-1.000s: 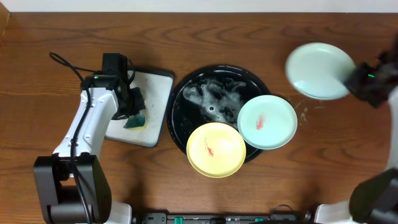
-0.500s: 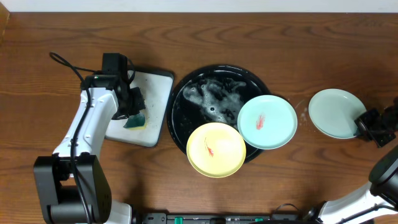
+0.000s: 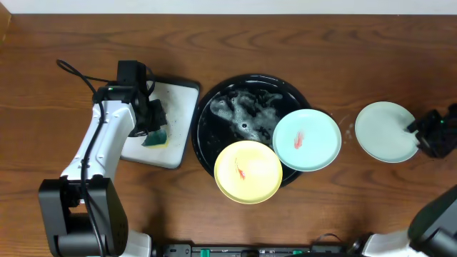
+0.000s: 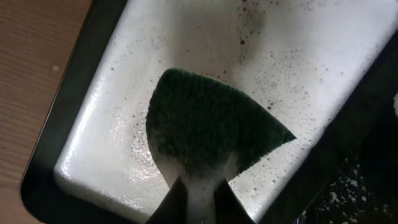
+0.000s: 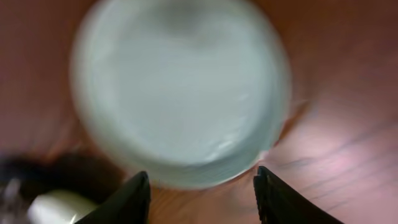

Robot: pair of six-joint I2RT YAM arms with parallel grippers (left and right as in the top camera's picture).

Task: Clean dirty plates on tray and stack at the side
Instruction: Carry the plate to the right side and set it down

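Note:
Next, my right gripper crosses over the unmarked mint plate, then lowers to the facing edge of the other mint plate, since that one has a red smear.
The round black tray [image 3: 208, 139] sits mid-table with soap foam on it. A mint-green plate [image 3: 306, 139] with a red smear overlaps its right rim. A yellow plate [image 3: 248, 171] with a red smear overlaps its front rim. Another mint-green plate [image 3: 386, 131] [image 5: 180, 87] lies flat on the wood at the right and looks unmarked. My right gripper [image 3: 418, 133] [image 5: 202, 193] stands open just off that plate's right edge, fingers apart from it. My left gripper [image 3: 153, 120] [image 4: 200, 196] is shut on a dark green sponge [image 4: 211, 127] over the white tray.
A white rectangular dark-rimmed tray [image 3: 178, 114] [image 4: 311, 56], wet with suds, lies left of the black tray. A black cable [image 3: 75, 75] loops behind the left arm. Water drops [image 3: 348, 130] speckle the wood between the two mint plates.
The right gripper brought the mint plate down from the far right onto the table, opened, let it go and drew back a little. The left arm has not moved.

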